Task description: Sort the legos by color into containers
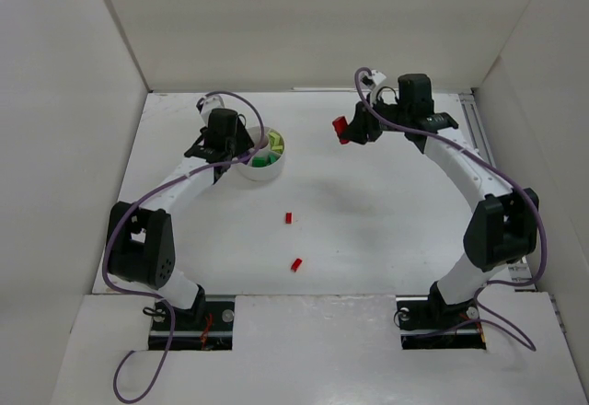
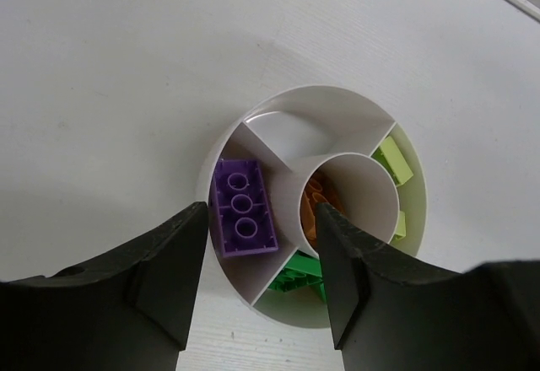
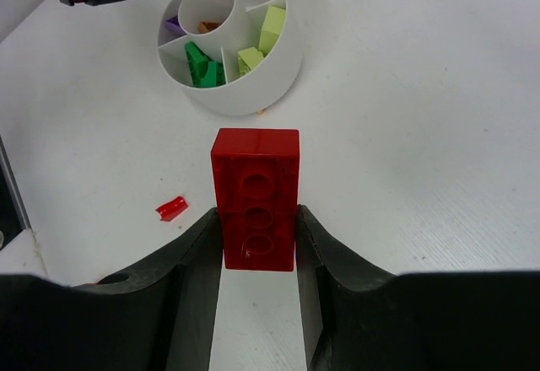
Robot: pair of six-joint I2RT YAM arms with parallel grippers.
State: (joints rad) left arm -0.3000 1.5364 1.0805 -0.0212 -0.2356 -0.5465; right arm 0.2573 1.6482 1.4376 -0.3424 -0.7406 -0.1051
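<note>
The red brick in my right gripper goes to the left in the top view next, where the tub lies, over the tub's empty wedge (image 1: 258, 134). The gripper releases it there.
The round white tub (image 1: 247, 178) stands at the back left, and in the left wrist view (image 2: 314, 92) it holds a lavender brick (image 2: 244, 208), green bricks (image 2: 297, 281), pale yellow bricks (image 2: 393, 161) and orange ones (image 2: 313, 203) in the central cylinder. My left gripper (image 1: 225, 150) hovers over the tub, open and empty (image 2: 261, 219). My right gripper (image 1: 357, 129) is shut on a red brick (image 3: 256, 196) and holds it above the table to the right of the tub (image 3: 253, 93). Two small red bricks (image 1: 288, 217) (image 1: 295, 264) lie mid-table.
One wedge of the tub (image 2: 314, 131) shows only its white floor. A small red brick (image 3: 172, 208) lies on the table below the right gripper's left side. White walls enclose the table on the left, back and right.
</note>
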